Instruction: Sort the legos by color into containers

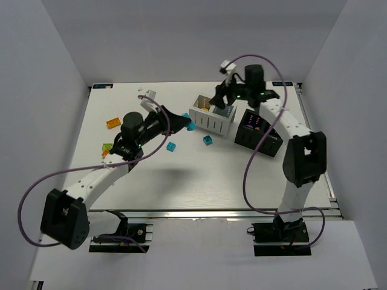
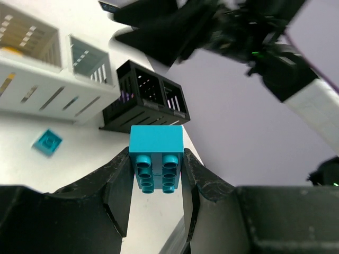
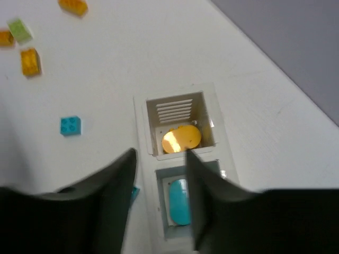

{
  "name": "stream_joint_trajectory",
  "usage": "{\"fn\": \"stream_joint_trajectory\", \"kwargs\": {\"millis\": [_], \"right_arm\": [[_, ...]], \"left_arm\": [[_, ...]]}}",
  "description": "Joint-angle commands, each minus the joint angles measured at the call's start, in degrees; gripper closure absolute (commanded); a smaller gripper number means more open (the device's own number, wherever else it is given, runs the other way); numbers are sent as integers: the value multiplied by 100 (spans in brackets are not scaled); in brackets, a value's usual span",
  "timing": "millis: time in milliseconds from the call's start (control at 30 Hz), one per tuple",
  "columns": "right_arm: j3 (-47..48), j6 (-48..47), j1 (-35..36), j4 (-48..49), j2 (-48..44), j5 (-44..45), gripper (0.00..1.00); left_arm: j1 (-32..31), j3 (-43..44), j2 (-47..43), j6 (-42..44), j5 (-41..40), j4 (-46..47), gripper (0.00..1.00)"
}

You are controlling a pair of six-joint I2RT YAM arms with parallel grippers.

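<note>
The colors match, so the robot's left gripper will go outward and to the right in the top view next, over the cyan rounded piece's compartment (image 1: 225, 111) (image 2: 90, 62), and release the cyan brick.
My left gripper (image 1: 185, 122) (image 2: 157, 174) is shut on a cyan brick (image 2: 157, 153), held above the table just left of the white container (image 1: 210, 121); the brick shows in the top view (image 1: 191, 126) too. My right gripper (image 1: 227, 101) (image 3: 159, 154) is open and empty, hovering over the white container (image 3: 141, 127). An orange rounded piece (image 3: 181, 138) lies in its left compartment and a cyan rounded piece (image 3: 178, 202) in its right one. The black container (image 1: 259, 136) (image 2: 143, 100) stands to the right and holds purple pieces (image 1: 253, 124).
Two loose cyan bricks (image 1: 172, 146) (image 1: 208, 140) lie in front of the white container. An orange brick (image 1: 113, 122), a lime brick (image 1: 107, 147) and another orange one (image 1: 104, 154) lie at the left. A black label (image 1: 148, 93) sits at each back corner.
</note>
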Motion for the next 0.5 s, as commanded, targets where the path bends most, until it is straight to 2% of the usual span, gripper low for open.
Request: {"fn": "stream_joint_trajectory", "kwargs": {"millis": [0, 33, 67, 333, 467], "right_arm": [[-46, 872, -772, 748, -673, -1454, 62], [-107, 1006, -930, 748, -778, -1630, 84], [-203, 1094, -1175, 756, -848, -1831, 100], [-1732, 507, -1722, 555, -2270, -1798, 100], [-2460, 471, -1801, 563, -2729, -1789, 100]], "left_arm": [[-207, 723, 604, 465, -35, -141, 100], [-243, 863, 772, 535, -70, -177, 100], [-321, 1004, 939, 649, -175, -256, 100], [-586, 2401, 2617, 905, -536, -186, 100], [-726, 2903, 3374, 870, -676, 348, 100]]}}
